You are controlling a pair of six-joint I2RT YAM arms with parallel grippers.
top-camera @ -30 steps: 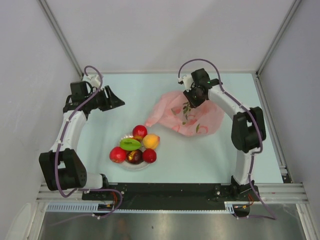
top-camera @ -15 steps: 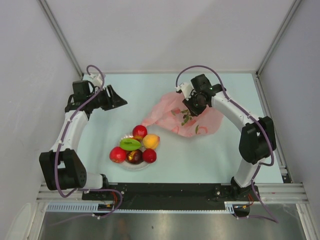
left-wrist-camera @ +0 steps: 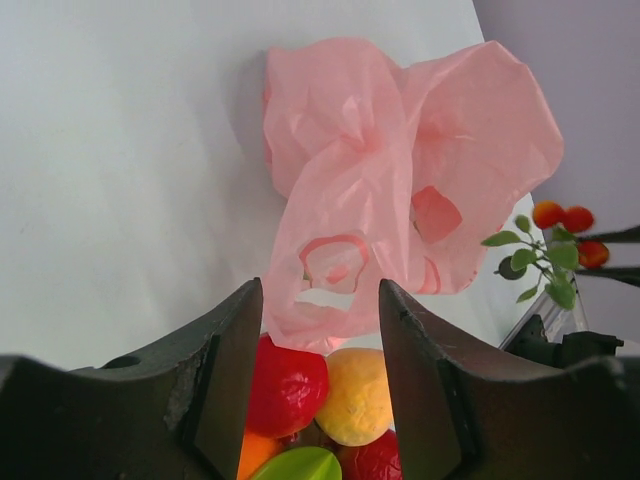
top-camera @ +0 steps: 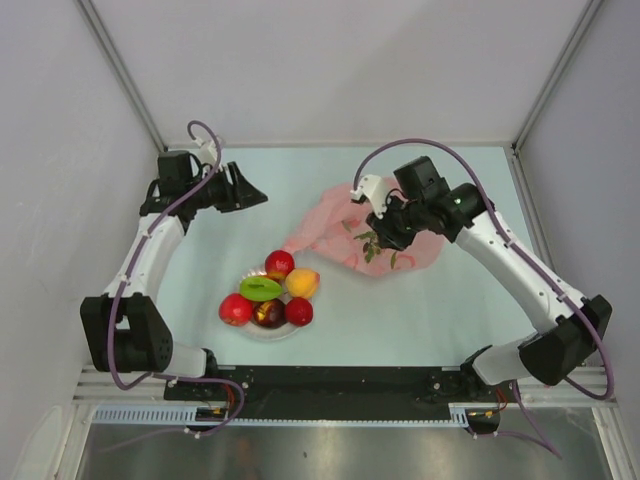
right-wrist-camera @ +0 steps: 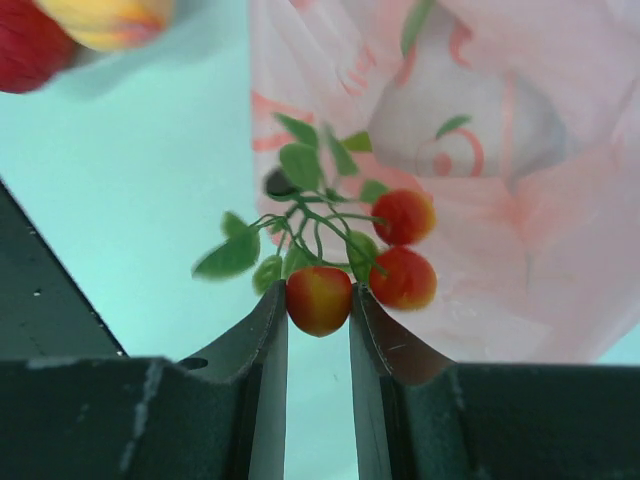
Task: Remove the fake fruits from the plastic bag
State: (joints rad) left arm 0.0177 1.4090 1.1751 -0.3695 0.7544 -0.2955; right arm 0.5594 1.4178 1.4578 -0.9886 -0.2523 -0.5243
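Note:
The fruit pile is back and to the left of my right gripper in the top view, so my right gripper should next carry the sprig [right-wrist-camera: 403,217] over those fruits and let it go.
The pink plastic bag [top-camera: 330,215] lies crumpled at the table's middle right, also seen in the left wrist view [left-wrist-camera: 400,170] and the right wrist view [right-wrist-camera: 530,120]. My right gripper [right-wrist-camera: 318,296] is shut on one red-yellow berry of a leafy berry sprig [right-wrist-camera: 403,217], held above the bag's near edge [top-camera: 371,243]. Other fake fruits [top-camera: 268,293] are piled on a white plate [top-camera: 272,334]: red apples, a yellow-orange one, a dark one, a green piece. My left gripper [top-camera: 255,195] stands open and empty at the far left, pointing at the bag [left-wrist-camera: 320,292].
Grey walls with metal posts close in the table on the left, back and right. The arms' bases and a black rail [top-camera: 330,380] run along the near edge. Bare pale table lies between the plate and the left arm.
My right gripper has come toward the near edge with the berry sprig, its elbow swinging out to the right. The left gripper has shifted slightly right. The bag has shifted a little.

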